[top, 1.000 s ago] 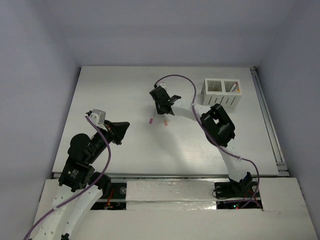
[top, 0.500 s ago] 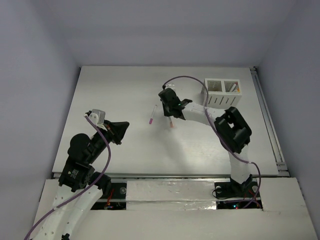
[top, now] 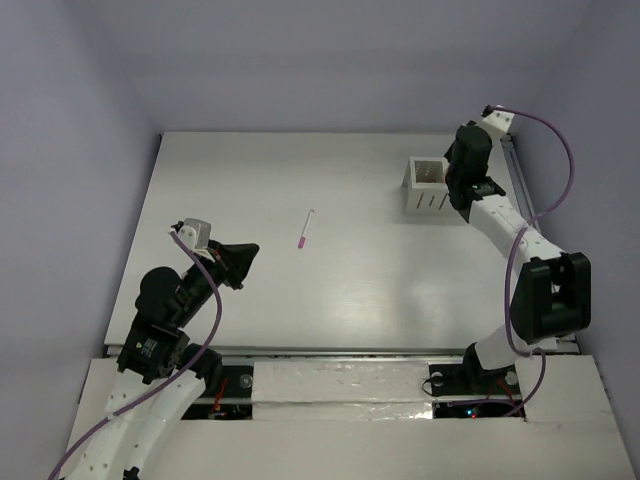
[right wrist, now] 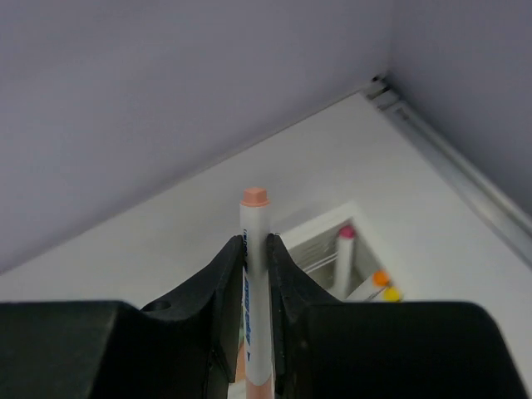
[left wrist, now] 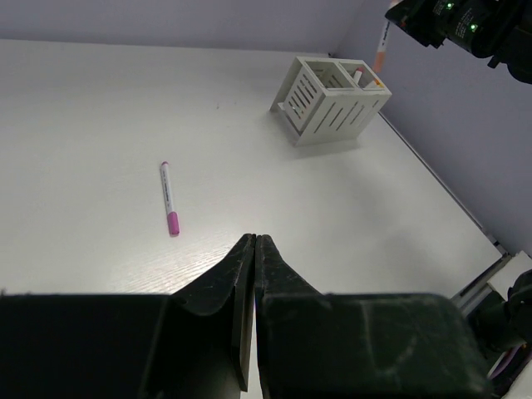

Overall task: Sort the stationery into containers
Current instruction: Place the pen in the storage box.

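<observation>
Next, the right gripper lowers the upright white pen down over the container's section with the capped pens and releases it inside, because other pens already stand there.
My right gripper (right wrist: 255,241) is shut on a thin white pen (right wrist: 256,274) with an orange end, held upright. It hangs over the white two-compartment container (top: 425,200), far right on the table. From the left wrist view the same pen (left wrist: 381,50) dangles above the container (left wrist: 328,112). One compartment holds pens with pink (right wrist: 345,233), orange (right wrist: 381,278) and yellow (right wrist: 391,293) caps. A white pen with a pink cap (top: 305,229) lies alone mid-table. My left gripper (top: 240,262) is shut and empty, near the left side, with that pen (left wrist: 169,198) ahead of it.
A metal rail (top: 535,250) runs along the table's right edge, just beyond the container. Purple-grey walls close in the table at the back and both sides.
My right arm lifted one pen from the middle of the table and swung it right to above the container. The pink-capped pen stayed on the table. The left arm has not moved.
</observation>
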Robot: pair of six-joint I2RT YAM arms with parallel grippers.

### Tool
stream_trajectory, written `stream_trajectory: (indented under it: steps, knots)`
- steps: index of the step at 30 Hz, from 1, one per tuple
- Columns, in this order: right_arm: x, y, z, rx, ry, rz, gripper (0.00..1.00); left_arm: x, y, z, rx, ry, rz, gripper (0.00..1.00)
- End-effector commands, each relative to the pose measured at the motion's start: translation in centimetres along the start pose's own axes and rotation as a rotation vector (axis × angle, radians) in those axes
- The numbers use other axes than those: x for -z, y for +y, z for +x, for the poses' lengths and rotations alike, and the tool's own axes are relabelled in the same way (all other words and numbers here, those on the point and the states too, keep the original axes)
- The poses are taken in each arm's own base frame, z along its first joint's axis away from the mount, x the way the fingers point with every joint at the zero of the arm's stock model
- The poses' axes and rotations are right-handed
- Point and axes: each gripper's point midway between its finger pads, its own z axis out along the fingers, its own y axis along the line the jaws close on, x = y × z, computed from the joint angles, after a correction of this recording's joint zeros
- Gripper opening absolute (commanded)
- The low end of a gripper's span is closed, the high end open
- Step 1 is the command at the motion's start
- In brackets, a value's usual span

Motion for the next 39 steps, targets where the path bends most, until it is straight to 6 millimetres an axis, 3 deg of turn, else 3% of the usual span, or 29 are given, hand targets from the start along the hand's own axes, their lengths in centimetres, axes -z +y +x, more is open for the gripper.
stream_trajectory:
  steps: [1,4,12,13,20,26,30,34,37,38,39]
  knots:
    - [-1.9,-3.1,-3.9,0.037,-0.166,0.129,0.00,0.3,-1.0,-2.2,-0.024,-0.063,0.034,0.00]
    - [-3.9,-5.3,-4.7,0.099,-0.201,0.211,0.00,0.3,-1.0,-2.1,-0.021,-0.060,0.033,0.00]
    - [-7.1,-6.8,-4.9,0.238,-0.235,0.299,0.00,0.2,-0.9,-2.1,-0.023,-0.057,0.028,0.00]
    - [-7.7,-6.9,-3.9,0.263,-0.217,0.304,0.00,0.2,-0.9,-2.1,-0.022,-0.056,0.028,0.00]
    - [-8.7,-7.2,-2.5,0.266,-0.183,0.307,0.00,0.0,-0.8,-2.0,-0.022,-0.050,0.027,0.00]
    - [-8.0,-7.2,-1.3,0.225,-0.146,0.275,0.19,0.1,-0.9,-2.0,-0.023,-0.051,0.031,0.00]
    - [-7.0,-5.9,-1.4,0.181,-0.123,0.205,0.40,0.2,-1.0,-2.1,-0.022,-0.055,0.034,0.00]
    - [-5.8,-5.4,-2.7,0.164,-0.133,0.185,0.49,0.2,-1.0,-2.1,-0.023,-0.058,0.035,0.00]
    - [-4.6,-3.7,-2.6,0.149,-0.125,0.135,0.48,0.3,-1.1,-2.2,-0.025,-0.060,0.038,0.00]
    - [-3.8,-3.0,-3.4,0.117,-0.133,0.108,0.42,0.3,-1.1,-2.2,-0.024,-0.062,0.037,0.00]
    - [-3.0,-1.6,-2.5,0.118,-0.100,0.061,0.16,0.3,-1.1,-2.2,-0.024,-0.061,0.038,0.00]
